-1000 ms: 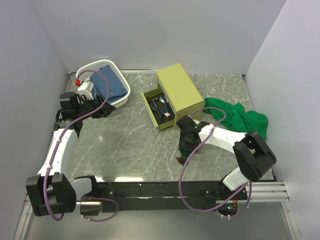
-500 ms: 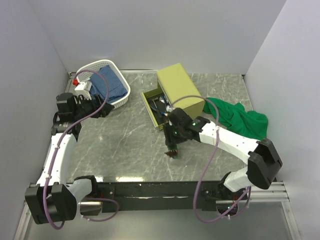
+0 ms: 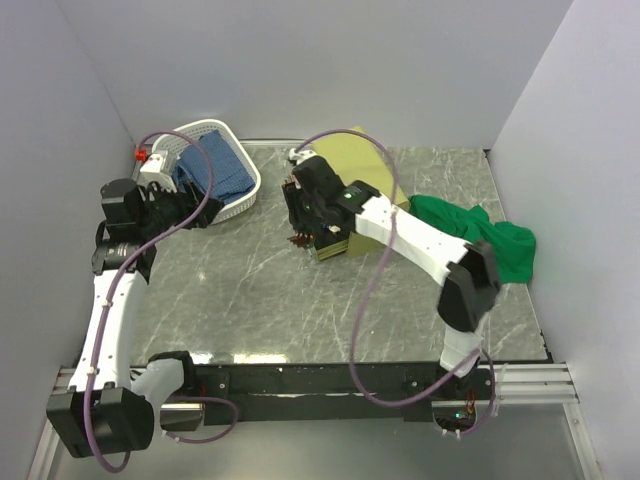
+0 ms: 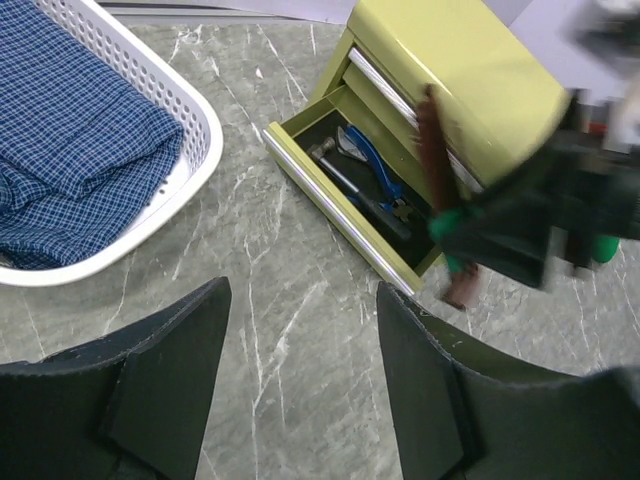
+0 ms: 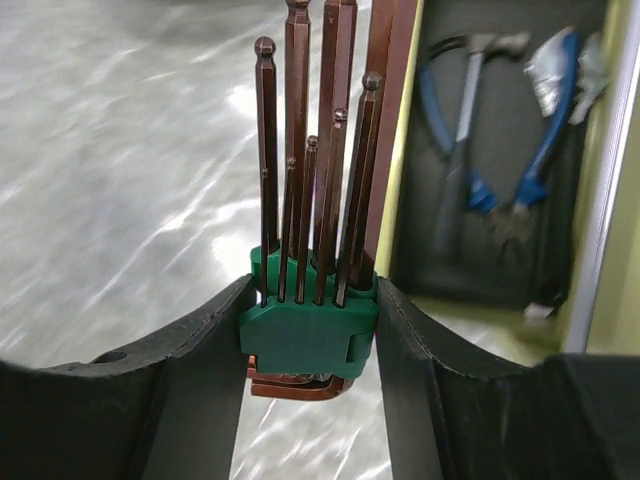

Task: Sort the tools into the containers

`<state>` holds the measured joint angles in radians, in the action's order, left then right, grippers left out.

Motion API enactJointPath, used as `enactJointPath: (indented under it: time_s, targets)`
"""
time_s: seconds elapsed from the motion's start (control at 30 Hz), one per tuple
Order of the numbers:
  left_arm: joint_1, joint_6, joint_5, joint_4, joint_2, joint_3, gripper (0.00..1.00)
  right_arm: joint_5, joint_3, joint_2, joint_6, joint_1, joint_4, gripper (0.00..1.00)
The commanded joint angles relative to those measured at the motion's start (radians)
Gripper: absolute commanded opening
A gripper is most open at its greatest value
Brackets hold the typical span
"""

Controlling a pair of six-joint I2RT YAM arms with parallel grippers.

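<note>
My right gripper has the green holder hanging outside the drawer, so next it needs to move toward the chest and then lower the holder over the hammer and pliers.
My right gripper [image 5: 310,295] is shut on the green holder of the hex key set [image 5: 312,200], its brown keys pointing away. It hangs at the left front corner of the open drawer [image 4: 340,215] of the olive-green chest [image 3: 372,180]. In the top view the right gripper [image 3: 303,225] covers most of the drawer. Blue-handled pliers [image 4: 376,172] and a black-handled hammer [image 4: 352,188] lie in the drawer, the pliers [image 5: 545,130] and hammer [image 5: 465,100] also showing to the right of the keys. My left gripper [image 4: 300,300] is open and empty over bare table, near the white basket [image 3: 247,198].
A blue checked cloth [image 4: 70,130] fills the white basket [image 4: 195,115] at the far left. A green cloth [image 3: 480,238] lies crumpled to the right of the chest [image 4: 470,70]. White walls enclose the marble table [image 3: 270,300] on three sides.
The right arm has carried the hex key set from the near middle of the table up to the open drawer. The left arm has risen a little.
</note>
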<state>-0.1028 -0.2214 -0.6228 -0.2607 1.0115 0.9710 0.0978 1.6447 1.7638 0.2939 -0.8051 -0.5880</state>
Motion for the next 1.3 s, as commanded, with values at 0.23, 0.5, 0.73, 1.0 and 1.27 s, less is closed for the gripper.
enactJointPath:
  time_s: [0.23, 0.5, 0.73, 1.0, 1.27]
  targets:
    - [-0.005, 0.054, 0.037, -0.045, -0.065, 0.035, 0.66, 0.233, 0.248, 0.247, -0.148, 0.089, 0.074, 0.00]
    - [-0.020, 0.025, 0.021, -0.009, -0.060, 0.008, 0.66, 0.282, 0.294, 0.329, -0.229, 0.112, 0.036, 0.00]
    - [-0.021, 0.030, 0.017, -0.018, -0.056, 0.009, 0.67, 0.309, 0.238, 0.364, -0.254, 0.127, 0.017, 0.00]
    - [-0.023, 0.004, 0.002, 0.020, -0.073, -0.031, 0.67, 0.336, 0.168, 0.307, -0.219, 0.122, -0.018, 0.53]
    - [-0.020, -0.041, -0.023, 0.077, -0.068, -0.064, 0.67, 0.281, 0.293, 0.224, -0.248, 0.064, -0.047, 0.88]
